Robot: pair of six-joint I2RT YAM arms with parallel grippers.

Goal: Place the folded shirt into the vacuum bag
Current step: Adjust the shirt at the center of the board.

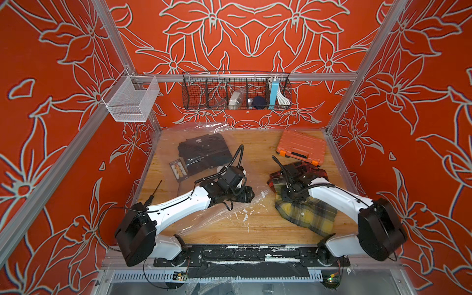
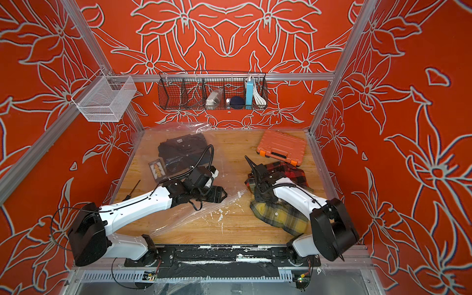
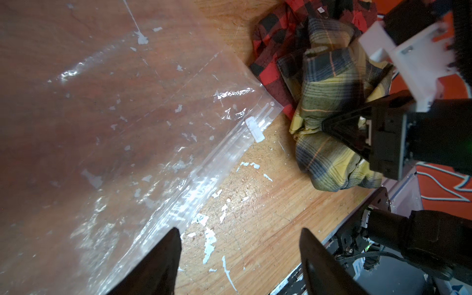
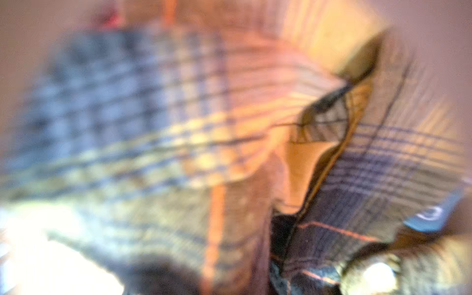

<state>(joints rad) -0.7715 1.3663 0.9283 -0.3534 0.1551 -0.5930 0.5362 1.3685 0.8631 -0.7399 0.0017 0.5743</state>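
Observation:
My right gripper is going to lift the fold next, carry it toward the bag's white slider (image 1: 263, 193) and release it while still raised, since the yellow shirt (image 1: 309, 217) lies bunched outside the bag.
The vacuum bag (image 1: 204, 224) (image 2: 178, 217) is clear crinkly plastic spread over the left half of the table. Its zip strip and white slider (image 3: 255, 130) face the shirts. A yellow plaid shirt (image 1: 309, 217) (image 2: 283, 217) (image 3: 327, 76) lies bunched on the right, partly over a red plaid shirt (image 1: 315, 169) (image 3: 270, 51). My right gripper (image 3: 325, 125) points down into the yellow cloth, its fingers pinched on a fold. Blurred yellow plaid (image 4: 178, 127) fills the right wrist view. My left gripper (image 1: 249, 195) (image 3: 240, 229) hovers open at the bag's zip edge, holding nothing.
A dark folded garment (image 1: 204, 150) and a card (image 1: 178, 171) show through the bag's far part. An orange tool case (image 1: 302, 146) sits at the back right. A screwdriver (image 1: 153, 194) lies at the left edge. A wire basket (image 1: 236, 92) and a mesh bin (image 1: 131, 98) hang above.

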